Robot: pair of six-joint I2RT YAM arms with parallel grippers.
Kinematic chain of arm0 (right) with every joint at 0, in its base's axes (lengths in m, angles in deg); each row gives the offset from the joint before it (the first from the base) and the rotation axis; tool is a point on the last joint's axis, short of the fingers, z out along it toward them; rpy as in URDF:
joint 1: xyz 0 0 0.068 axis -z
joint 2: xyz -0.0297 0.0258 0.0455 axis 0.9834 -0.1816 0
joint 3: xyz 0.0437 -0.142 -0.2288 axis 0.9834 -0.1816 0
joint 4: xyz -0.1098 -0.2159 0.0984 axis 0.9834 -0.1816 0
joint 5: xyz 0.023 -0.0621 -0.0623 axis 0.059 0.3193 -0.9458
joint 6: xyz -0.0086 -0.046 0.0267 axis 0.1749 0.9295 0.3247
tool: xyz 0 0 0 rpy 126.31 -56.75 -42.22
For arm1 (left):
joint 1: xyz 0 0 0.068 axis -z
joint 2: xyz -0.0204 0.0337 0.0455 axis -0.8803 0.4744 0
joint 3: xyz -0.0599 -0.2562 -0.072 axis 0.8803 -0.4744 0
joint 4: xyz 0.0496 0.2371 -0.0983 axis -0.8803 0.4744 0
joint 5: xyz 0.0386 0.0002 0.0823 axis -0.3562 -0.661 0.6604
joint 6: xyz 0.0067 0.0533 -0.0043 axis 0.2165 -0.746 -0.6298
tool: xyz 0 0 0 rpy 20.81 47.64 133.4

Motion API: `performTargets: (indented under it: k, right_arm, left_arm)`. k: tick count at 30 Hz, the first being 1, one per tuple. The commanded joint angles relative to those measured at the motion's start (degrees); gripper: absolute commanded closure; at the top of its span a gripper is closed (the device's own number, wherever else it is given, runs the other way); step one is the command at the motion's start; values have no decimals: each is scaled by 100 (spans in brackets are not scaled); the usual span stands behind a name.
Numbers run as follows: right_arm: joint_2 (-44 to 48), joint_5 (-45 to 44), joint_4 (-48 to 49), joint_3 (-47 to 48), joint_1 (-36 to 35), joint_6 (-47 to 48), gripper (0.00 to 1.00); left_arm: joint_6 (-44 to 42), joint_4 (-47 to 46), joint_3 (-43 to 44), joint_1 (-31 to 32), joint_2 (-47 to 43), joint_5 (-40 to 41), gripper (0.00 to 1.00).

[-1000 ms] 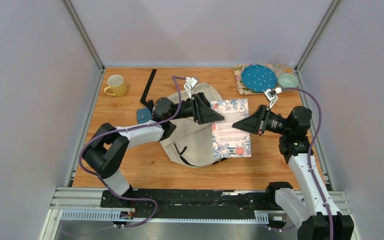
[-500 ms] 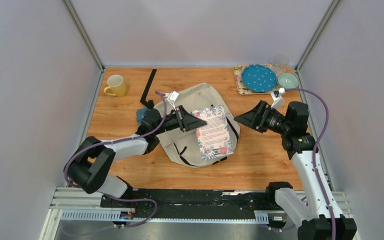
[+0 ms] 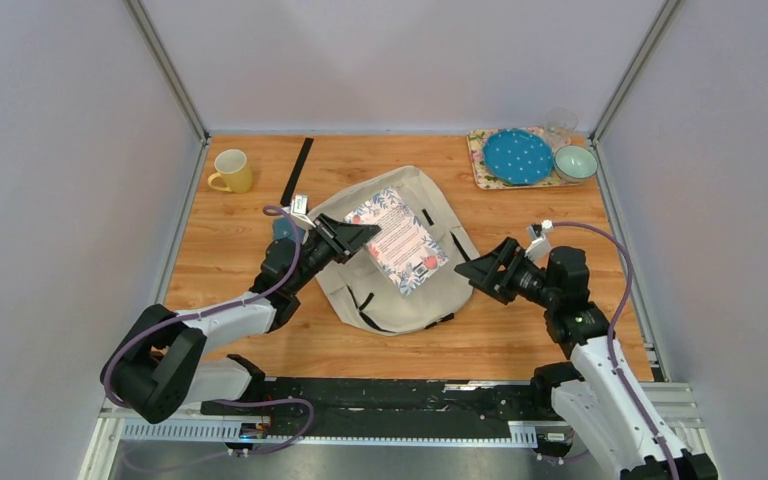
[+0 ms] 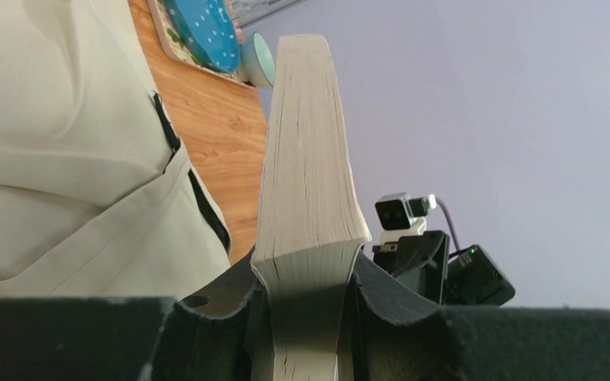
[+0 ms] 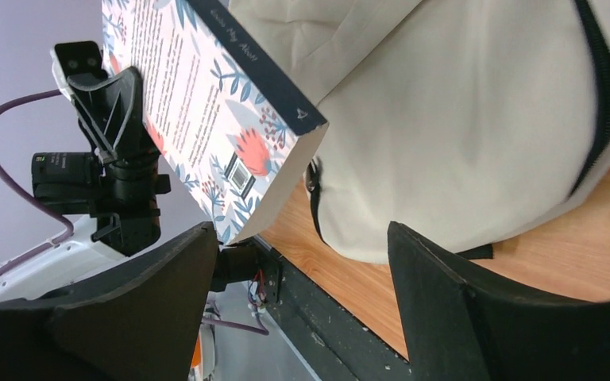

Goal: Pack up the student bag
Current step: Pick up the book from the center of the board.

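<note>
Next, my right gripper moves, open, to the left in the top view onto the book's near end, since that end hangs free over the bag (image 3: 388, 300).
The student bag (image 3: 388, 300) is a cream backpack with black straps, lying flat mid-table. A thick book (image 3: 400, 241) with a floral cover hangs tilted above its top. My left gripper (image 3: 358, 237) is shut on the book's left edge. In the left wrist view the page block (image 4: 306, 151) runs up from between the jaws of that gripper (image 4: 306, 279), with the bag (image 4: 48, 119) to the left. My right gripper (image 3: 476, 276) stands open and holds nothing, just right of the bag. Its wrist view shows the book (image 5: 206, 103) over the bag (image 5: 461, 119), well beyond the right gripper (image 5: 300, 242).
A yellow mug (image 3: 232, 171) sits at the far left and a black strip (image 3: 297, 170) lies beside it. A small blue thing (image 3: 282, 230) peeks out behind my left arm. At the far right, a patterned tray (image 3: 480, 160) carries a blue plate (image 3: 517, 156), with a green bowl (image 3: 575, 161) and a clear glass (image 3: 561, 122) at its right end.
My right gripper opened, let go of the book and moved lower. My left gripper closed on the book and carried it left, over the bag.
</note>
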Motion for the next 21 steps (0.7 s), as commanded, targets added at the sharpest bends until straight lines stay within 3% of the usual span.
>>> performTargets:
  k: [1, 6, 21]
  right_arm:
    - [-104, -511, 1523, -157, -571, -805, 18]
    - [-499, -1222, 2299, -175, -1398, -1096, 18]
    - [-2556, -1250, 5048, 80, -2049, -1991, 18]
  left_arm:
    - [625, -1027, 81, 7, -231, 502, 100]
    - [800, -1212, -15, 7, -266, 765, 100]
    - [1486, -2346, -165, 51, 217, 722, 100]
